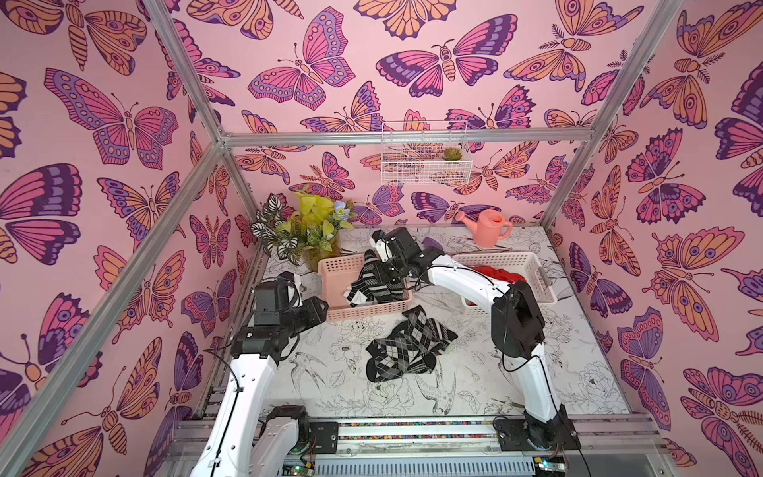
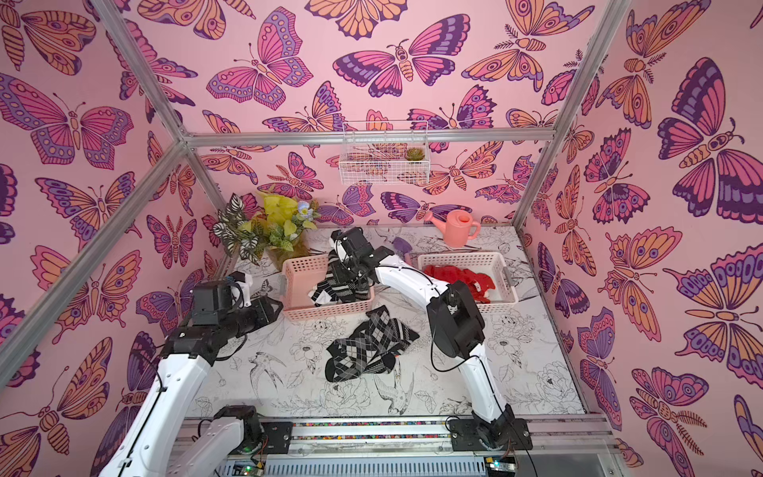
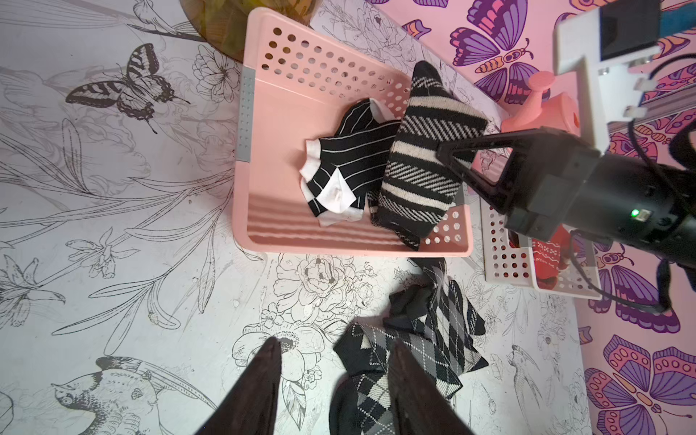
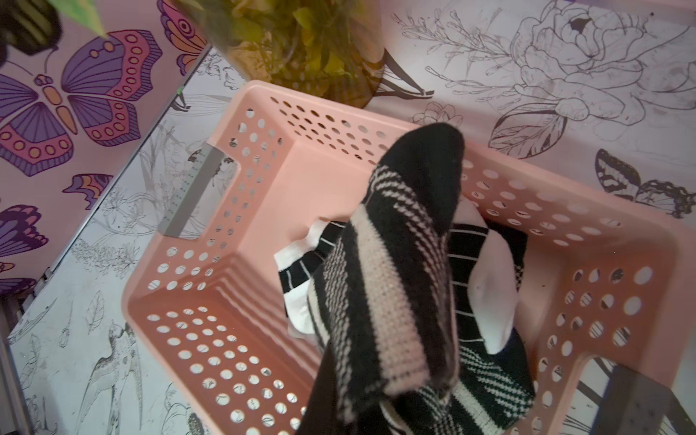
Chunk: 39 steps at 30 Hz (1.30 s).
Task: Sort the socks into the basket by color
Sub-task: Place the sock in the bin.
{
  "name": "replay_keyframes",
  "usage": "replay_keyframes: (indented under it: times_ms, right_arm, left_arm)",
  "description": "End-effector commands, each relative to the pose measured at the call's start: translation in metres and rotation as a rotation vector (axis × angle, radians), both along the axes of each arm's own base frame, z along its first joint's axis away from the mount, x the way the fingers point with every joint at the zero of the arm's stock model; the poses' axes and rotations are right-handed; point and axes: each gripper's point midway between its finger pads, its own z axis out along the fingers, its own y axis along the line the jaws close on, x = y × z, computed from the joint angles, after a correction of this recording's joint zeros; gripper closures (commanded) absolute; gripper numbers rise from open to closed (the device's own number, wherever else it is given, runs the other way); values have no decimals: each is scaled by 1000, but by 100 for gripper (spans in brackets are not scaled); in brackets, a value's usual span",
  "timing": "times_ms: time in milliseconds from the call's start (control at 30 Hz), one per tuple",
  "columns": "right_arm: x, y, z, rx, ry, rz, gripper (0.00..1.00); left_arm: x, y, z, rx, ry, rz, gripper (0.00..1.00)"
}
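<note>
My right gripper draws toward the pink basket's end (image 1: pixel 404 296) by the white basket (image 1: pixel 541 281) next and releases the sock, since the sock's lower end already rests on the pinstriped socks.
My right gripper (image 1: pixel 382 270) is shut on a black-and-cream striped sock (image 3: pixel 422 169) and holds it low over the pink basket (image 1: pixel 363 314), where the sock's lower end rests on pinstriped black-and-white socks (image 3: pixel 339 169). In the right wrist view the held sock (image 4: pixel 388 282) covers my fingertips. Several black-and-grey argyle socks (image 1: pixel 408 347) lie heaped on the table in front of the pink basket. Red socks (image 1: pixel 495 274) fill the white basket (image 1: pixel 541 281) to the right. My left gripper (image 3: pixel 335 342) is open and empty, left of the pink basket, above bare table.
A potted plant (image 1: pixel 305 231) stands behind the pink basket, close to it. A pink watering can (image 1: pixel 487 227) sits at the back right. A white wire basket (image 1: pixel 425 153) hangs on the rear wall. My right arm crosses in front of the white basket.
</note>
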Motion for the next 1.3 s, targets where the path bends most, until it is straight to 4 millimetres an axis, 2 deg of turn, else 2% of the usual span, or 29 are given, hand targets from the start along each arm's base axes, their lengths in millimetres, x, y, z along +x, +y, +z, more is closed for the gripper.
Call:
replay_keyframes:
  times_ms: [0, 233, 467, 700, 933, 1267]
  right_arm:
    - [18, -18, -25, -30, 30, -52, 98]
    - [40, -33, -32, -57, 21, -94, 95]
    - [47, -41, -26, -78, 7, -118, 81]
    - [40, -50, 3, -79, -23, -134, 72]
    - [28, -60, 28, -118, -71, -151, 71]
    - [-1, -57, 59, -119, -91, -112, 70]
  left_arm:
    - [-2, 0, -8, 3, 15, -10, 52]
    - [-1, 0, -9, 5, 20, -11, 52]
    - [-2, 1, -7, 9, 11, -8, 51]
    - [-2, 1, -5, 5, 5, -10, 51]
    - [-2, 0, -3, 3, -2, -11, 51]
    - [-2, 0, -2, -2, -5, -12, 52]
